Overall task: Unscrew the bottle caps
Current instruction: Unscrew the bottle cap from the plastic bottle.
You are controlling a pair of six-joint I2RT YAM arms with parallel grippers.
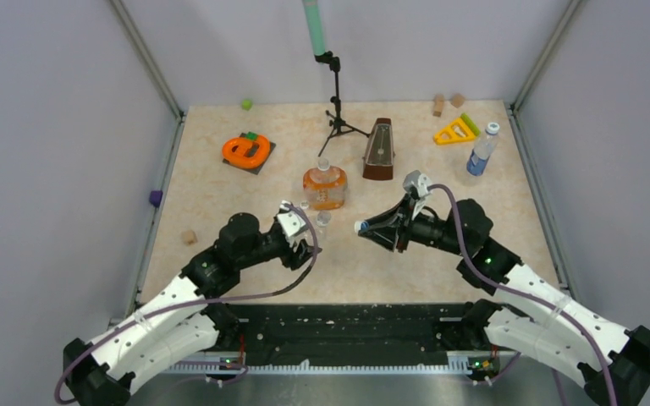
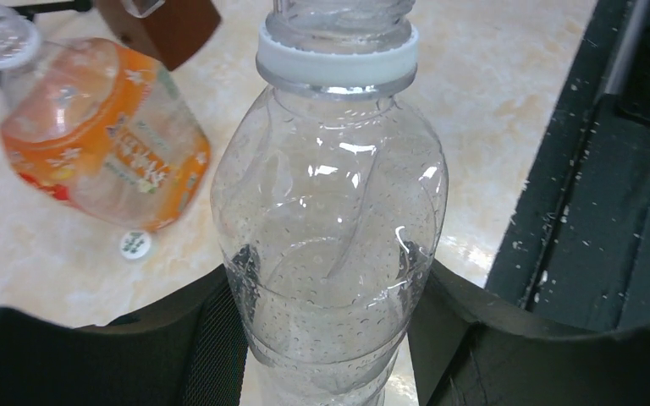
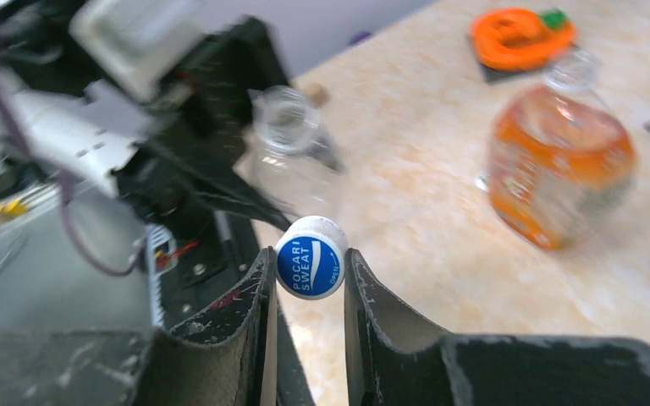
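Observation:
My right gripper will tip downward next, lowering the blue cap to the left in the top view, onto the bare tabletop before the orange bottle.
My left gripper (image 2: 330, 296) is shut on the lower body of the plain clear bottle (image 2: 330, 211), which stands upright with an open mouth and a white ring at its neck (image 1: 322, 220). My right gripper (image 3: 309, 269) is shut on the blue bottle cap (image 3: 311, 256), held in the air just right of that bottle (image 1: 360, 227). The squat orange bottle (image 1: 324, 188) stands behind, with a small white cap (image 2: 135, 245) lying on the table at its foot. The blue-label bottle (image 1: 481, 152) stands at the far right with its white cap (image 1: 493, 128) on.
A brown metronome (image 1: 379, 150) and a black tripod stand (image 1: 337, 110) stand behind the orange bottle. An orange ring on a dark plate (image 1: 247, 150) is at back left, a yellow triangle (image 1: 455, 132) at back right. Small blocks (image 1: 189, 238) lie scattered.

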